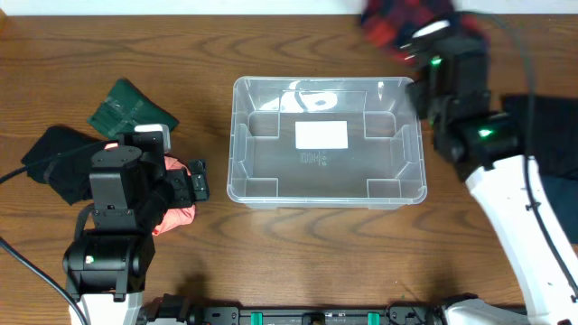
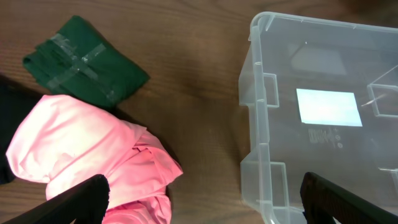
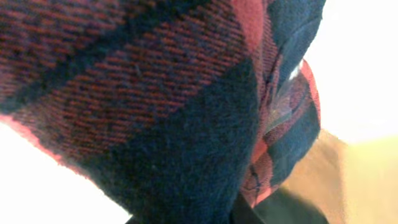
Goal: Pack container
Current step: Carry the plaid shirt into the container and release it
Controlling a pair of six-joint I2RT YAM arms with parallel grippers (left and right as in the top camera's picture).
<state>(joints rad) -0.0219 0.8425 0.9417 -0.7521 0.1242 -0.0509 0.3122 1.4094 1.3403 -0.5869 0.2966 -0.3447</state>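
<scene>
My right gripper goes back and to the left in the overhead view, over the middle of the empty clear container [image 1: 237, 135], to release the plaid cloth [image 1: 388, 23] next.
The clear plastic container [image 1: 237, 135] stands in the middle of the table, with nothing in it but a white label [image 1: 321, 134] on its bottom. It also shows in the left wrist view [image 2: 252, 93]. My left gripper [image 2: 202, 208] is open wide and holds nothing. One of its fingers is over a crumpled pink cloth [image 2: 74, 143] and the other is over the container's near-left corner. My right gripper [image 1: 417, 45] is at the container's far right corner, shut on a red and navy plaid cloth [image 1: 388, 23]. That cloth fills the right wrist view [image 3: 155, 93] and hides the fingers.
A folded green cloth [image 1: 126, 106] lies far left, also in the left wrist view [image 2: 87, 65]. A black cloth [image 1: 54, 158] lies beside the pink cloth [image 1: 176, 217]. A dark cloth [image 1: 546, 126] lies at the right edge.
</scene>
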